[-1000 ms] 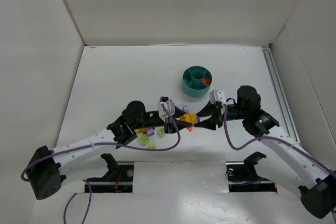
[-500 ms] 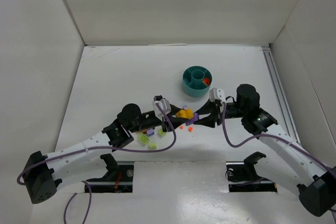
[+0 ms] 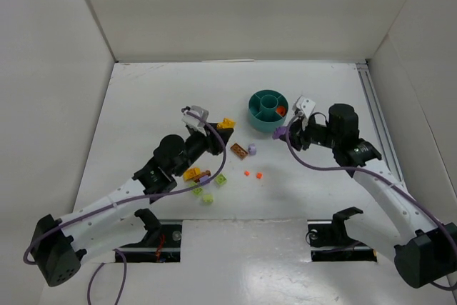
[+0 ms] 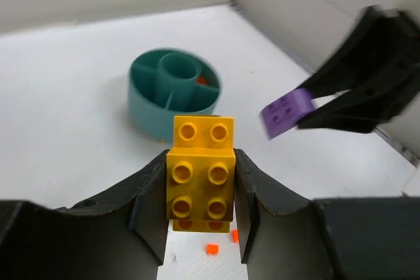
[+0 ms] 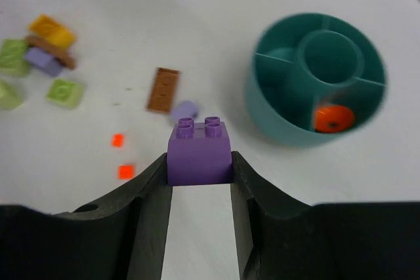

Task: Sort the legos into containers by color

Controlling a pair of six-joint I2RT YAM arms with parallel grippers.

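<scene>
I need to move my right gripper outward, tipping it downward, over the dish's empty near section [image 5: 283, 94] to let go of the lilac brick [image 5: 199, 150], because the orange-red piece is in another section.
My left gripper [image 3: 223, 127] is shut on an orange-yellow brick [image 4: 200, 174] and holds it above the table, left of the round teal dish [image 3: 255, 116]. My right gripper [image 3: 283, 132] is shut on a lilac brick [image 5: 199, 150], just beside the dish's near right wall [image 5: 269, 121]. A round orange-red piece [image 5: 333, 119] lies in one outer compartment. On the table lie a brown brick [image 3: 239, 151], a small lilac piece [image 3: 252, 149], two tiny orange-red bits [image 3: 247, 173] and a cluster of lime green bricks [image 3: 197, 190] with an orange-yellow brick [image 3: 191, 173].
White walls enclose the table on the left, back and right. A rail [image 3: 373, 105] runs along the right edge. The dish [image 4: 141, 106] shows ahead in the left wrist view, with the right gripper's lilac brick [image 4: 287, 111] to its right.
Both grippers have left the middle cluster holding bricks. The left rose up and left with the orange-yellow brick. The right drew back toward the dish with the lilac brick.
</scene>
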